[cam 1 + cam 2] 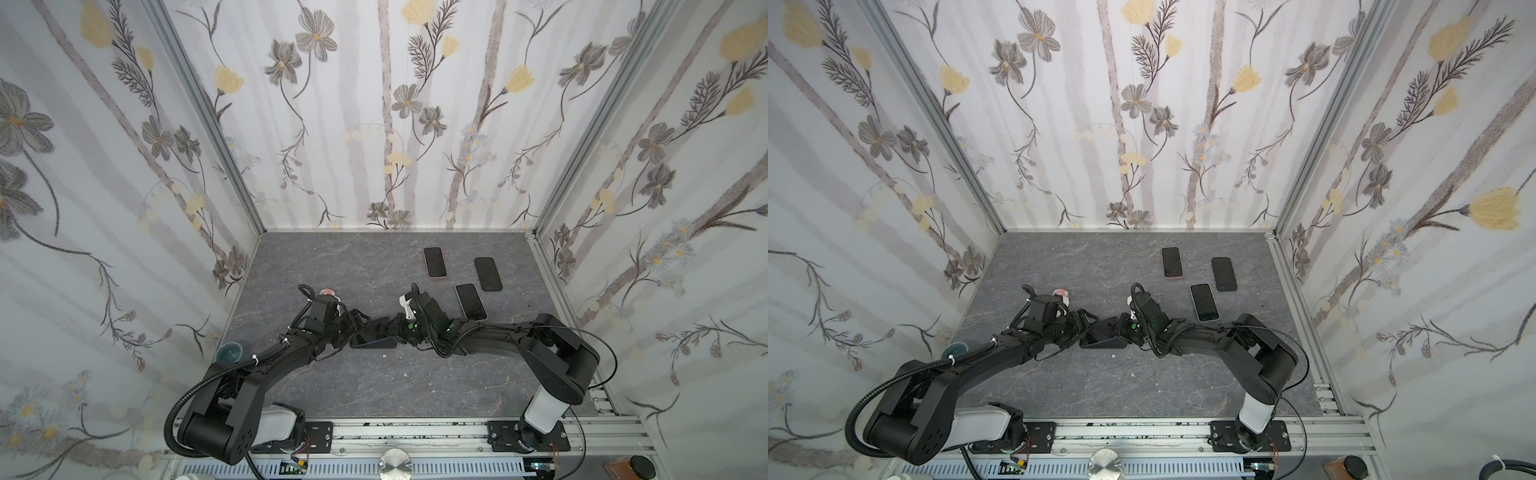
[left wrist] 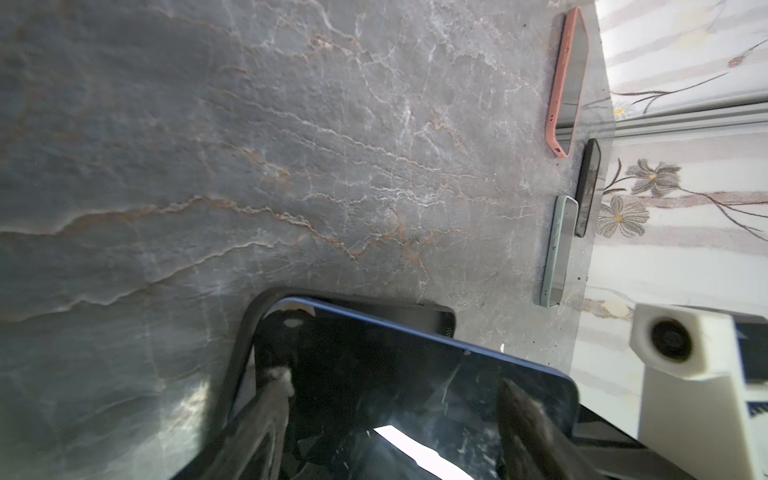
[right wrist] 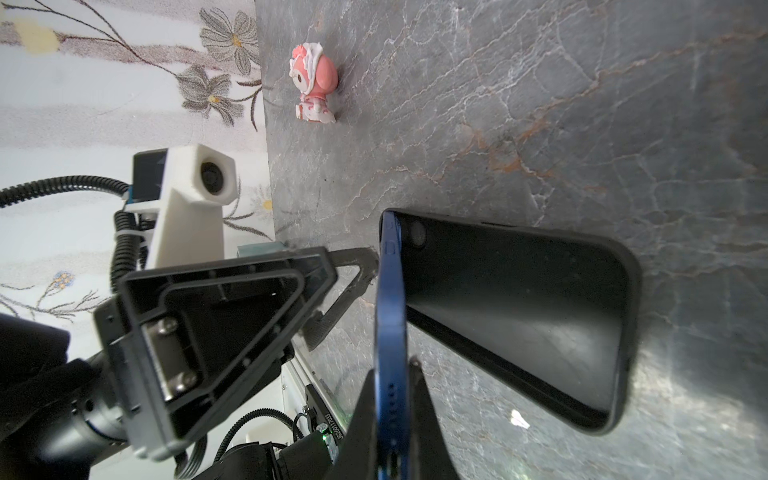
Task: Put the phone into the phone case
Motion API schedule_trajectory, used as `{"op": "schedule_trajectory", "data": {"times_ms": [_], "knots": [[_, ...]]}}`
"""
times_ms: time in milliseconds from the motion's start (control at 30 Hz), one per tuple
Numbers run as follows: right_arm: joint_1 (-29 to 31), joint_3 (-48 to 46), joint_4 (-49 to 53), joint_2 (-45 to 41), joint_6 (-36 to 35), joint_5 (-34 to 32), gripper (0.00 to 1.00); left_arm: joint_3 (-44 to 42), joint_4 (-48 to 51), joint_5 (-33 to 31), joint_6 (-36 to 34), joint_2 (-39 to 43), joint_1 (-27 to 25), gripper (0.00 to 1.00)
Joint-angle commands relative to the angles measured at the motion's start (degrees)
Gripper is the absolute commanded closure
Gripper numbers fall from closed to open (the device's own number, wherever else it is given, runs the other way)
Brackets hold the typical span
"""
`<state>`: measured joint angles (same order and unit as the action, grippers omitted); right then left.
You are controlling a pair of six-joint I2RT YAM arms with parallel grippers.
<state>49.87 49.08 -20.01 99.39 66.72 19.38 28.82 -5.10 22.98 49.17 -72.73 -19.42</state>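
The phone's top end is already inside the case's rim, so my right gripper should lower the phone's lower end into the case's empty end (image 1: pixel 389 344) (image 3: pixel 582 352) and let go there.
A blue-edged phone (image 3: pixel 390 299) with a dark screen (image 2: pixel 395 374) stands tilted, its top end set into the black phone case (image 3: pixel 540 311) lying open on the grey table. My right gripper (image 3: pixel 392 370) is shut on the phone's lower end, one finger on each face. My left gripper (image 2: pixel 390 382) is open, its two fingers (image 2: pixel 274 395) spread wide over the screen side near the case rim (image 2: pixel 241 353). In both top views the two grippers meet at the table's middle over the phone (image 1: pixel 376 343) (image 1: pixel 1104 341).
Three other cased phones lie at the back right: pink (image 1: pixel 434 262), black (image 1: pixel 488 273), pale green (image 1: pixel 471 301). A pink figurine (image 3: pixel 313 85) stands behind the left arm. A teal cup (image 1: pixel 230 353) sits by the left wall. A white scrap (image 3: pixel 519 417) lies near the case.
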Motion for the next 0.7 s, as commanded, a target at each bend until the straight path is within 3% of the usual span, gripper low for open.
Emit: {"op": "schedule_trajectory", "data": {"times_ms": [0,167,667], "knots": [[0.05,-0.26,-0.24,0.51,0.67,-0.45,1.0,-0.04,2.19,-5.56,-2.43,3.53,0.7,0.22],[-0.03,-0.89,-0.28,1.05,0.78,0.22,1.0,-0.54,3.59,-7.15,-3.46,2.21,1.99,0.21],[-0.76,-1.52,-4.08,4.92,1.29,2.44,1.0,-2.27,-2.01,1.45,-1.99,-5.88,2.19,0.23]]}}
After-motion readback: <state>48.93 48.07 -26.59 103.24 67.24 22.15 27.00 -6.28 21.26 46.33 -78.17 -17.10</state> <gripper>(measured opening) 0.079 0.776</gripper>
